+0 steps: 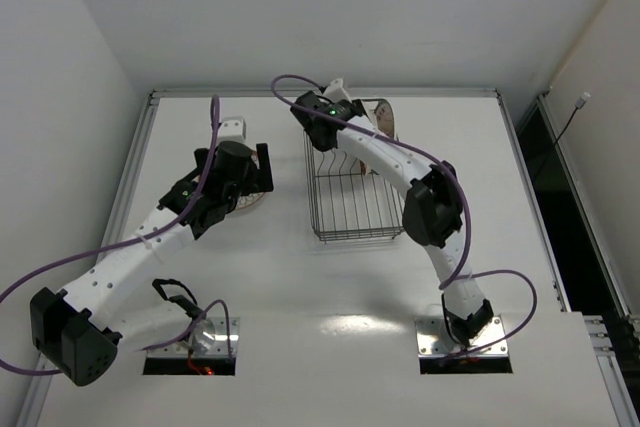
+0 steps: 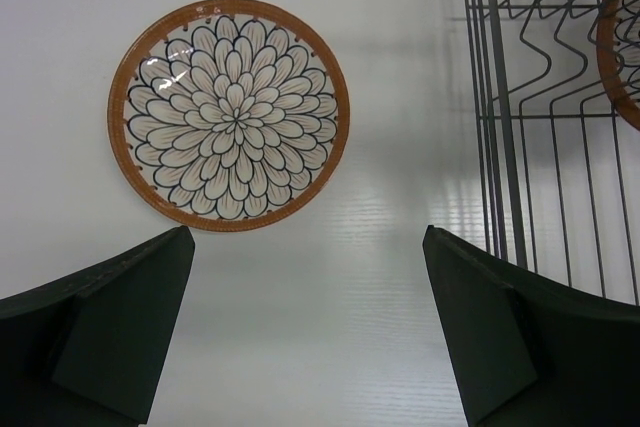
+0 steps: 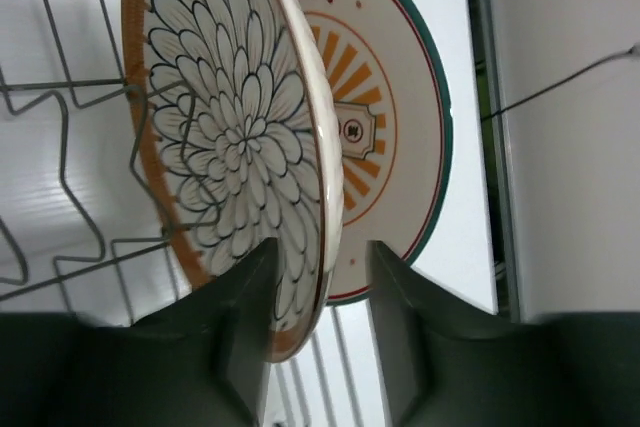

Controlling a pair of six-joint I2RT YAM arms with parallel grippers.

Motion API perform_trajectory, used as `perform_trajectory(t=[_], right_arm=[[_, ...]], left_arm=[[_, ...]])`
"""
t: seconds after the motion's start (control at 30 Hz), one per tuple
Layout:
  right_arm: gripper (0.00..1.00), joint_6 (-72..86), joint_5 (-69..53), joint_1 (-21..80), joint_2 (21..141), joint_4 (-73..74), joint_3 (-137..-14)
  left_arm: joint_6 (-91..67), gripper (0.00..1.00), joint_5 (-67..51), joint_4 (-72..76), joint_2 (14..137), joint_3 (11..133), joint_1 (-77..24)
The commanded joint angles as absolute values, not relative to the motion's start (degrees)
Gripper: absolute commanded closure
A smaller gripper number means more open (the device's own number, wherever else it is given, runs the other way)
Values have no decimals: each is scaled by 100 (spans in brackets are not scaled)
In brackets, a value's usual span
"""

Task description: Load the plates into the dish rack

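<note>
My left gripper moves down astride the plate's rim next, fingers open, since bare tabletop between the flat petal plate's rack-side rim (image 1: 261,196) (image 2: 325,178) and the rack leaves room for one finger.
One brown-rimmed petal plate (image 2: 229,114) lies flat on the white table left of the dish rack (image 2: 540,147); in the top view it (image 1: 252,201) is partly hidden under my left gripper (image 1: 262,169). My left gripper (image 2: 310,247) is open and empty, hovering just short of that plate. The second petal plate (image 3: 235,137) stands on edge between the rack's prongs, with the white sunburst plate (image 3: 385,127) upright just behind it. My right gripper (image 3: 322,257) straddles the petal plate's lower rim. Its left finger lies against the plate's face and its right finger stands clear of the back.
The wire rack (image 1: 350,197) sits mid-table with its near half holding nothing. Both standing plates (image 1: 383,119) are at its far end under my right wrist. A raised frame edge (image 1: 520,147) runs along the table's right side. Purple cables loop over both arms.
</note>
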State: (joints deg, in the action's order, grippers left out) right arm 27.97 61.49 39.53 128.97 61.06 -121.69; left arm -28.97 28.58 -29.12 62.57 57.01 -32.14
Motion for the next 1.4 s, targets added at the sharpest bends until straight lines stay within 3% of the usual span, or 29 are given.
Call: perform_trajectory(t=[0.0, 0.07, 0.13, 0.37, 0.5, 0.57, 0.63, 0.67, 0.77, 0.8, 0.97, 1.37], right_arm=[[49, 2971, 5897, 3999, 12736, 6267, -12339], [21, 2971, 5897, 3999, 12683, 6328, -12453], [1, 2971, 5897, 3999, 12560, 6381, -12664], [1, 2795, 5845, 3999, 11664, 6267, -12735], [1, 2392, 5198, 3947, 10742, 5305, -11912], [5, 2162, 4810, 3946, 10364, 4854, -11182], [15, 2162, 4518, 3885, 9977, 4658, -10707], [31, 2162, 4335, 3885, 9854, 4545, -10531], [65, 2162, 4027, 3955, 9186, 4009, -9521], [68, 2223, 3904, 3955, 9002, 3747, -8997], [69, 2338, 3270, 3955, 7762, 3138, -7562], [71, 2461, 3366, 3955, 6144, 2760, -6688]], left_arm=[[-2909, 0, 2918, -2795, 6258, 5801, -3199], [-2909, 0, 2918, -2795, 6310, 5801, -3199], [-2909, 0, 2918, -2795, 6363, 5801, -3199], [-2961, 0, 3040, -2856, 6425, 5801, -3199], [-3023, 0, 3094, -2856, 6530, 5748, -3199], [-3085, 0, 3155, -2909, 6688, 5748, -3199], [-3216, 0, 3155, -3015, 6916, 5809, -3199], [-3217, 0, 3207, -3093, 6995, 5810, -3199], [-3340, 0, 3155, -3164, 7346, 5810, -3199], [-3340, 0, 3094, -3216, 7469, 5870, -3199], [-3068, 0, 3086, -3541, 8322, 6135, -3199], [-2172, 0, 2848, -2884, 9245, 6267, -2998]])
